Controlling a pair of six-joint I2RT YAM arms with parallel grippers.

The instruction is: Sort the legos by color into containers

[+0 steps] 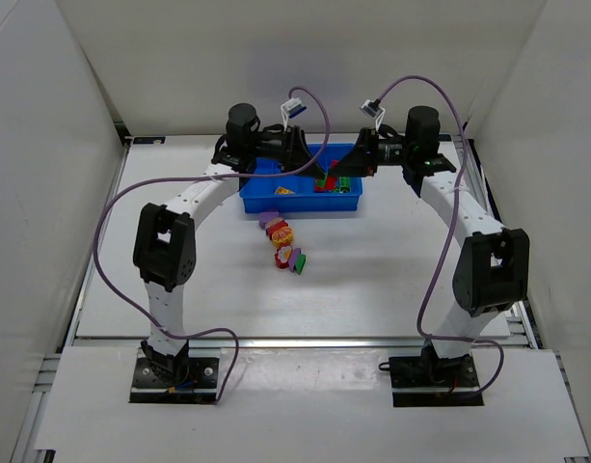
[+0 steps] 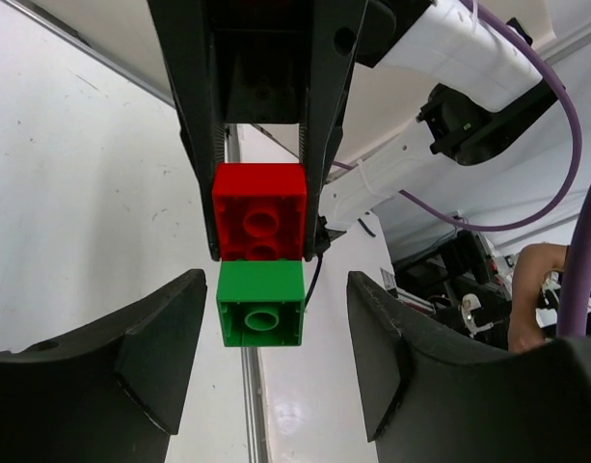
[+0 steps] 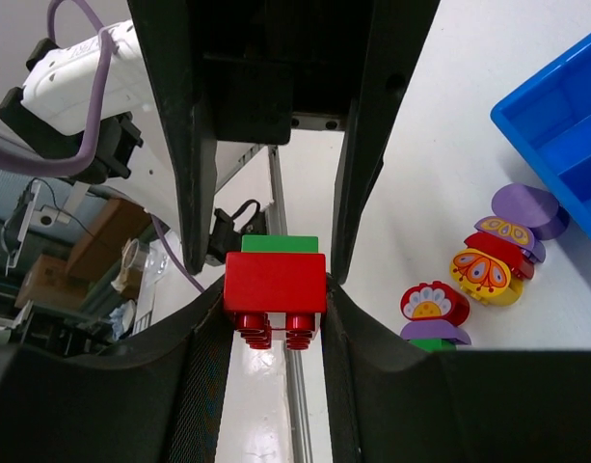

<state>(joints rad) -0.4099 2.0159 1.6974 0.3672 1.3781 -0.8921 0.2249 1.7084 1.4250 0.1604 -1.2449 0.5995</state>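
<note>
My right gripper moves away from my left gripper next, tilts down and lowers over the tray's red lego (image 1: 322, 186) to release, as that lies below it.
My right gripper (image 3: 276, 301) is shut on a red lego (image 3: 276, 282) with a green lego (image 3: 280, 244) stuck to its far side. It holds them in the air above the blue tray (image 1: 252, 201). My left gripper (image 2: 276, 323) faces it, open, with the green lego (image 2: 261, 304) between its fingers (image 2: 160, 347) and untouched. The red lego (image 2: 259, 212) shows behind it. In the top view both grippers, left (image 1: 309, 166) and right (image 1: 341, 166), meet over the tray. A row of purple, yellow, red and green legos (image 1: 282, 243) lies on the table in front of the tray.
The tray holds a yellow piece (image 1: 285, 191) in a left compartment and red and green legos (image 1: 334, 182) further right. The loose row also shows in the right wrist view (image 3: 488, 270), beside the tray's corner (image 3: 565, 106). White walls enclose the table.
</note>
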